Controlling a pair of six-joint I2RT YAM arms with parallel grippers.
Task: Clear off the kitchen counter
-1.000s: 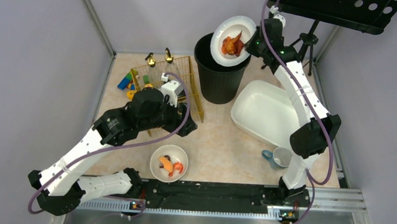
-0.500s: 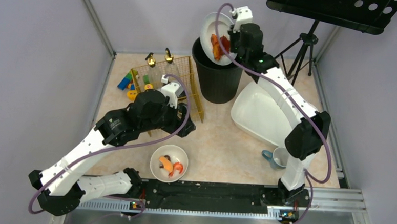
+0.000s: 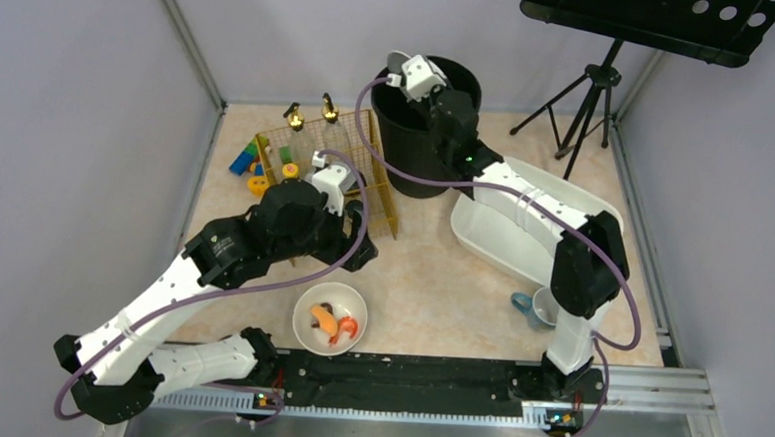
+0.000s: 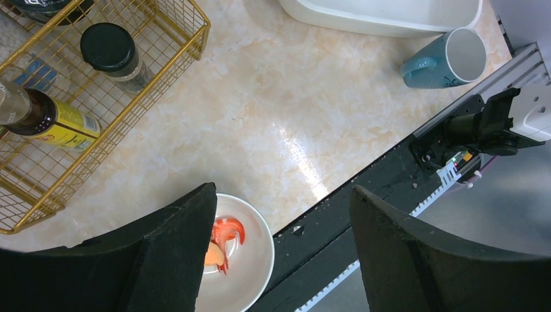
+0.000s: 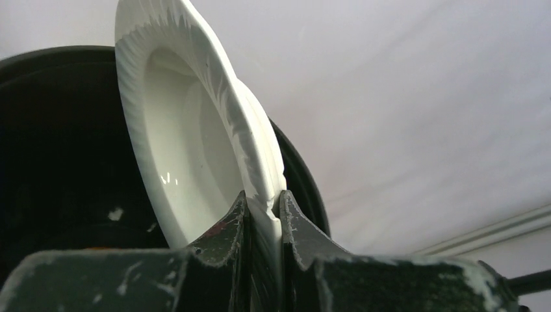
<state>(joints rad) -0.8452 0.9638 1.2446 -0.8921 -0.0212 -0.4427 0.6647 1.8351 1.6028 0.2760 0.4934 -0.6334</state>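
Observation:
I need to move my right gripper back and down to let go of the plate (image 3: 396, 59) in the white tub (image 3: 497, 224), because the tub is below it, to the right in the top view.
The kitchen counter (image 3: 430, 281) (image 4: 260, 110) is beige with a marble speckle. Over the black bin (image 3: 423, 140) (image 5: 52, 162), my right gripper (image 3: 407, 74) (image 5: 263, 201) is shut on the rim of a white plate (image 3: 396, 59) (image 5: 188, 130). The plate stands almost on edge, and its face shows no food. My left gripper (image 3: 362, 247) (image 4: 282, 190) hangs open and empty above the counter, just beyond a white bowl (image 3: 329, 318) (image 4: 243, 260) holding orange and red scraps.
A gold wire basket (image 3: 337, 156) (image 4: 97, 97) with bottles stands at the back left, with toy blocks (image 3: 246, 161) beside it. A white tub (image 3: 519, 220) (image 4: 383, 16) and a teal mug (image 3: 539, 307) (image 4: 448, 58) sit on the right. A tripod (image 3: 590, 99) stands behind.
The right arm swung the plate left over the bin and tipped it on edge. The orange food seen on it earlier no longer shows. The left arm barely moved.

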